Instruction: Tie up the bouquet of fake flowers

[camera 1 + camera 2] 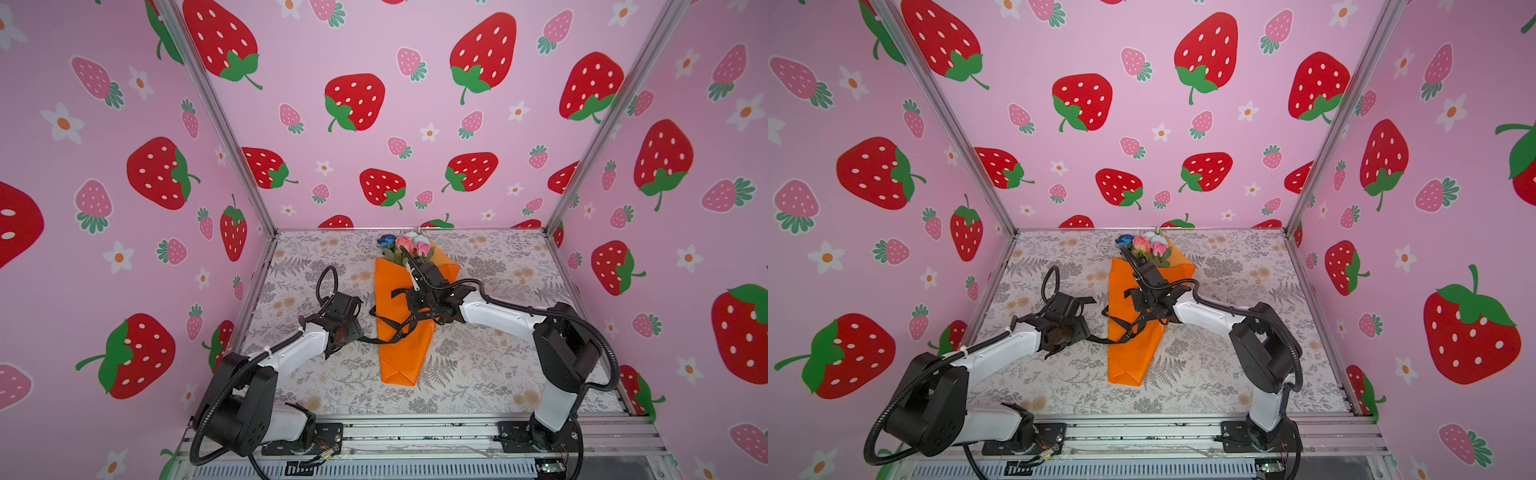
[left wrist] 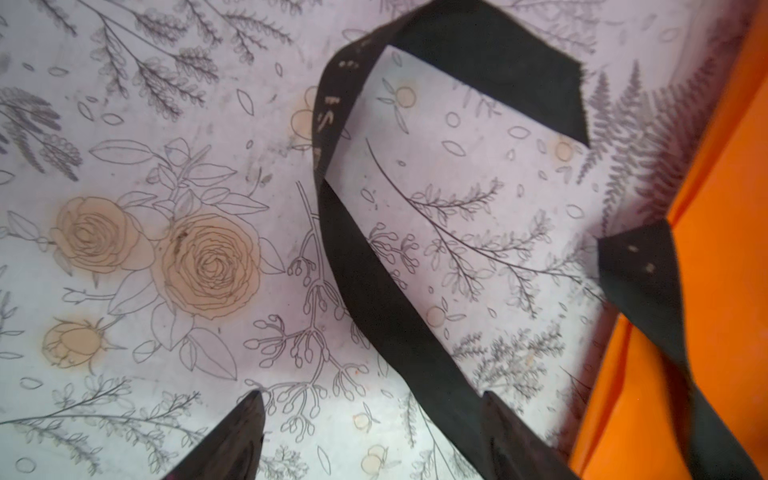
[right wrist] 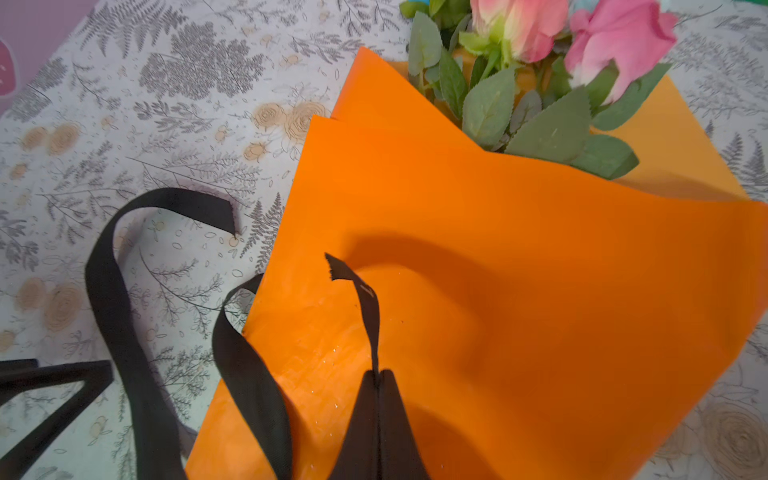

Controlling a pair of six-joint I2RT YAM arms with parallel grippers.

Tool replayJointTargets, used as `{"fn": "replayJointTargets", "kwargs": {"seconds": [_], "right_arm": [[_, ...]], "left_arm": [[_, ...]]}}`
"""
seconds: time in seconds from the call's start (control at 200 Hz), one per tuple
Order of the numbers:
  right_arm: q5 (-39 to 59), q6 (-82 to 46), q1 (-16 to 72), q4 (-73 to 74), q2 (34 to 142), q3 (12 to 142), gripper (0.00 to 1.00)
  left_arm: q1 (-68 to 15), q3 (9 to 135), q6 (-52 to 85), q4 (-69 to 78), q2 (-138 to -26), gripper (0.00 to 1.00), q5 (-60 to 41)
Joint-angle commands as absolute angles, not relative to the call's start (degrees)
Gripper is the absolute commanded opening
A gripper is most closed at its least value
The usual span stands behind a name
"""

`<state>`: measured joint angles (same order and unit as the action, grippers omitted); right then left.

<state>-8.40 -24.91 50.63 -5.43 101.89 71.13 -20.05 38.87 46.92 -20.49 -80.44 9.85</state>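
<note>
The ribbon's curl near its loose end [image 2: 326, 124] stands on edge farther out, so my left gripper moves outward along the ribbon next and closes its fingers there.
The bouquet of fake flowers [image 1: 409, 245] [image 1: 1144, 246] lies on the table in orange paper [image 1: 405, 353] [image 1: 1125, 361], blooms toward the back wall. A black ribbon [image 1: 398, 329] [image 1: 1128, 329] crosses the paper and trails off to the left. My right gripper [image 3: 378, 372] [image 1: 407, 254] hovers over the paper, shut on a ribbon end [image 3: 353, 276] that sticks out past its tips. Pink roses [image 3: 619, 37] and leaves lie beyond it. My left gripper [image 2: 374, 399] [image 1: 351, 328] is open left of the bouquet. The ribbon [image 2: 374, 291] runs between its fingers, close to one finger [image 2: 503, 432].
The floral-print table [image 1: 498, 332] is boxed in by strawberry-print walls on three sides. A metal rail [image 1: 415, 432] with both arm bases runs along the front edge. A free ribbon end [image 2: 519, 62] curls up off the table left of the paper.
</note>
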Motion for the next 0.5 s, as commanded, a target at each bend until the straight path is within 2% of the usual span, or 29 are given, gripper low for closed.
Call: {"fn": "replayJointTargets", "kwargs": {"seconds": [0.0, 0.13, 0.23, 0.335, 0.435, 0.495], "right_arm": [[-8.61, -26.55, 50.82, -3.28, 99.10, 69.85, 0.00], [-7.92, -27.71, 50.90, -2.79, 98.31, 69.03, 0.00], [-7.86, -28.86, 50.93, -3.07, 97.44, 68.73, 0.00], [-9.31, -29.32, 50.98, -3.25, 95.15, 68.11, 0.00], [-12.16, -29.35, 50.93, -4.36, 92.24, 67.80, 0.00], [-14.06, -29.27, 50.89, -4.90, 90.46, 67.43, 0.00]], "left_arm": [[-17.73, 38.94, 48.99, -15.70, -83.87, 0.79, 9.60], [-14.90, 42.06, 48.86, -13.15, -90.19, 0.78, 8.97], [-12.74, 44.42, 49.02, -11.93, -94.66, 0.73, 7.24], [-10.97, 44.92, 49.84, -9.80, -97.25, 0.56, 5.01], [-9.81, 44.67, 50.02, -8.26, -97.48, 0.33, 3.87], [-9.36, 45.09, 49.54, -8.46, -96.99, 0.15, 4.04]]}}
